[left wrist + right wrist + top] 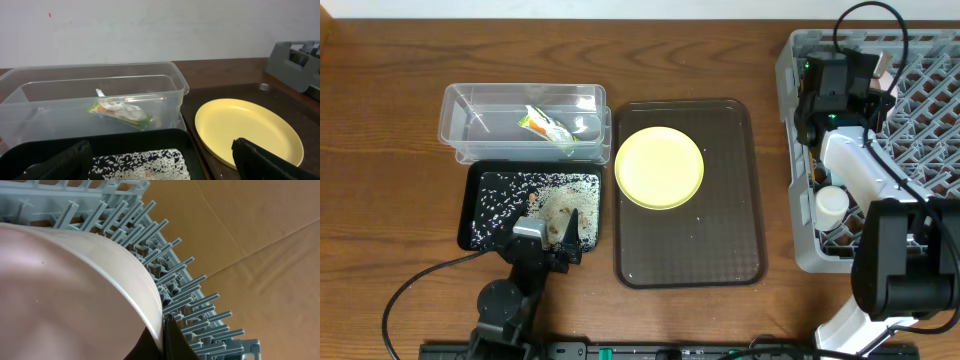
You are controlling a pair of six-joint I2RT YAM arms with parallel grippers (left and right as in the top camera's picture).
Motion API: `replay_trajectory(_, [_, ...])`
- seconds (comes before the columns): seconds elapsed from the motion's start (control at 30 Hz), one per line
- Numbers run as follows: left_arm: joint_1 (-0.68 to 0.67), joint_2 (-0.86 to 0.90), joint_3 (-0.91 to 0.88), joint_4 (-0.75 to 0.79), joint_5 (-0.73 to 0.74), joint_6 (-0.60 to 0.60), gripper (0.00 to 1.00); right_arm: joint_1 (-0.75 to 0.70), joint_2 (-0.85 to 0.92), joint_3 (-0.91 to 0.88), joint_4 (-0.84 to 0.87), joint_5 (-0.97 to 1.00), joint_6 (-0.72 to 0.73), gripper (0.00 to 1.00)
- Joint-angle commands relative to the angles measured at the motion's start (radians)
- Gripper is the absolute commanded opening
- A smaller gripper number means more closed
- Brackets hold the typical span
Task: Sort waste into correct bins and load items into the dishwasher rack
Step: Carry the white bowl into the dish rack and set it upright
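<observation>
Next I will move my right gripper left in the overhead view, toward the rack's edge by the serving tray, releasing the bowl where pegs can prop it.
The green-and-orange wrapper (pixel 546 126) lies in the clear tub (pixel 460 105); it also shows in the left wrist view (pixel 122 111). The black tray (pixel 475 205) holds white rice crumbs and brownish scraps (pixel 558 207). My left gripper (pixel 556 214) hovers open and empty over this tray's near end (pixel 162 160). The yellow plate (pixel 659 167) lies on the brown serving tray. My right gripper (pixel 163 330) is shut on the rim of the white bowl (pixel 65 295), over the grey rack (pixel 920 100). A small white cup (pixel 831 203) stands in the rack. The blue bowl and chopsticks are not visible.
The dark brown serving tray (pixel 720 240) lies between the bins and the rack. The rack's pegs (pixel 195 285) stand right beside the held bowl. The right arm stretches over the rack's left side. A cable runs along the table's front left.
</observation>
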Motion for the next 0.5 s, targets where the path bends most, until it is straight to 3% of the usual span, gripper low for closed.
replay_trajectory(0.0, [0.006,-0.006,-0.023,-0.027,-0.009,0.010,0.91,0.061,0.029,0.006,-0.010,-0.072,-0.040,0.01])
replay_trajectory(0.27, [0.006,-0.006,-0.023,-0.028,-0.009,0.010,0.91,0.138,0.029,0.006,-0.019,-0.050,-0.069,0.09])
replay_trajectory(0.37, [0.006,-0.006,-0.023,-0.027,-0.009,0.010,0.91,0.147,0.027,0.009,0.021,0.043,-0.084,0.01])
replay_trajectory(0.47, [0.006,-0.006,-0.023,-0.028,-0.009,0.010,0.91,0.142,0.025,0.018,0.098,0.095,-0.181,0.01])
